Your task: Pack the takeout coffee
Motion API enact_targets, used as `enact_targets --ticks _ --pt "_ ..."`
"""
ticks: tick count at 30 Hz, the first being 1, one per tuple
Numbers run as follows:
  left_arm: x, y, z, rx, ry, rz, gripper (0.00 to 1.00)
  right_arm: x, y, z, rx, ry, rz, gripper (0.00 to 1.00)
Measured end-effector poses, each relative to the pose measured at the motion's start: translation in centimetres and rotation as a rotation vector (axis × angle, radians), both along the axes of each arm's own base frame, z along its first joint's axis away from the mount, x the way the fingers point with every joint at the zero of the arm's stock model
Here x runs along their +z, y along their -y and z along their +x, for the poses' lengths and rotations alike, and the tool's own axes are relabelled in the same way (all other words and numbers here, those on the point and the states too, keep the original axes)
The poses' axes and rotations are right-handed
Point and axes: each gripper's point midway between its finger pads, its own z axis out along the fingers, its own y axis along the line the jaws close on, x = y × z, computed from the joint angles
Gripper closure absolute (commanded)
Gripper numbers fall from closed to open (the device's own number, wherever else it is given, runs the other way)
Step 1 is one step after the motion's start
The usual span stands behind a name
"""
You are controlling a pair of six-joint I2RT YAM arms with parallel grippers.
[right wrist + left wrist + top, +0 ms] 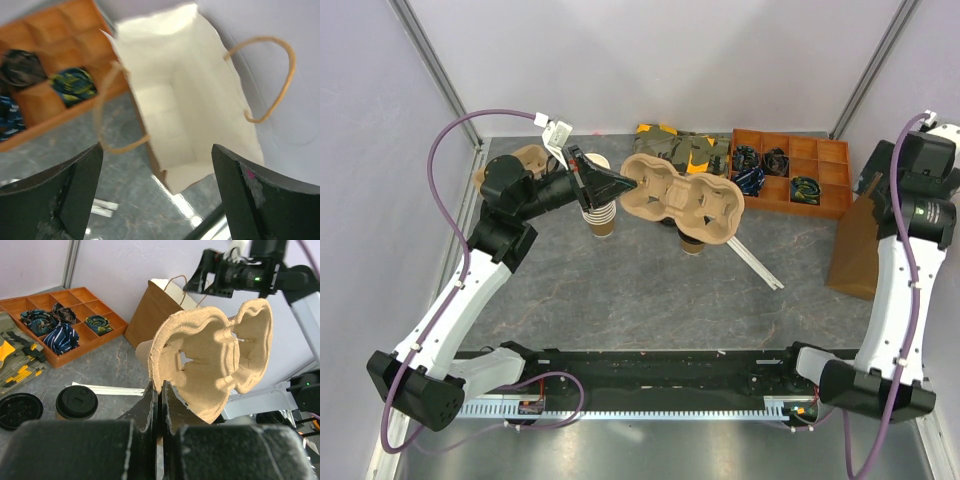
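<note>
Next I should bring my right gripper's parted fingers down over the bag's edge facing the white strip, beside the near end of the bag's handle.
The takeout coffee (76, 402), a brown cup with a black lid, stands on the table. From above it (692, 242) shows half hidden under a moulded pulp cup carrier (682, 195). My left gripper (620, 183) holds that carrier in the air by its left rim, jaws shut on the edge (161, 385). The carrier (215, 360) hangs tilted in front of the left wrist camera. My right gripper (157, 195) is open and empty above the open mouth of a brown paper bag (185, 115), which stands at the table's right side (855, 250).
A loose black lid (19, 410) lies beside the coffee. Lidless paper cups (601, 222) stand under my left wrist, another pulp carrier (525, 160) behind them. An orange compartment tray (790, 170), packets (675, 145) and a white strip (755, 262) are also here.
</note>
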Motion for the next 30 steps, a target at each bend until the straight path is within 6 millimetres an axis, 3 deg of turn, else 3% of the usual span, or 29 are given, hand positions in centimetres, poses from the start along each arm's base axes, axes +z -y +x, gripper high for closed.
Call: enact_targets --ticks 4,10,15,17,19,21,22,23,27,30 --pt "0.2 0.0 0.0 0.001 0.008 -0.004 0.98 -3.2 2.1 -1.1 -0.07 -0.124 0.02 0.04" --pt "0.4 0.0 0.0 -0.001 0.017 -0.008 0.98 -5.4 3.0 -2.1 -0.075 -0.195 0.024 0.18" --pt "0.5 0.0 0.0 -0.001 0.017 -0.008 0.98 -7.6 4.2 -2.9 -0.073 -0.241 0.056 0.38" --pt "0.4 0.0 0.0 -0.001 0.017 -0.007 0.98 -8.4 4.5 -3.2 -0.058 -0.259 0.075 0.52" --pt "0.4 -0.1 0.0 -0.001 0.014 -0.006 0.98 -9.1 4.4 -3.0 -0.02 -0.273 0.093 0.57" --pt "0.4 -0.1 -0.1 -0.001 0.009 -0.003 0.98 -9.4 3.9 -2.6 0.033 -0.276 0.108 0.74" --pt "0.4 -0.1 -0.1 0.0 0.006 -0.001 0.98 -9.5 3.6 -2.4 0.067 -0.278 0.11 0.95" --pt "0.4 -0.1 -0.1 0.0 0.005 0.001 0.98 -9.5 3.5 -2.2 0.096 -0.282 0.105 1.0" --pt "0.5 -0.1 -0.1 0.003 0.015 0.007 0.98 -9.0 2.0 -1.4 0.244 -0.271 0.09 1.0" --pt "0.4 -0.2 0.0 0.006 0.015 0.013 0.98 -7.0 0.7 -0.9 0.377 -0.24 0.032 1.0"
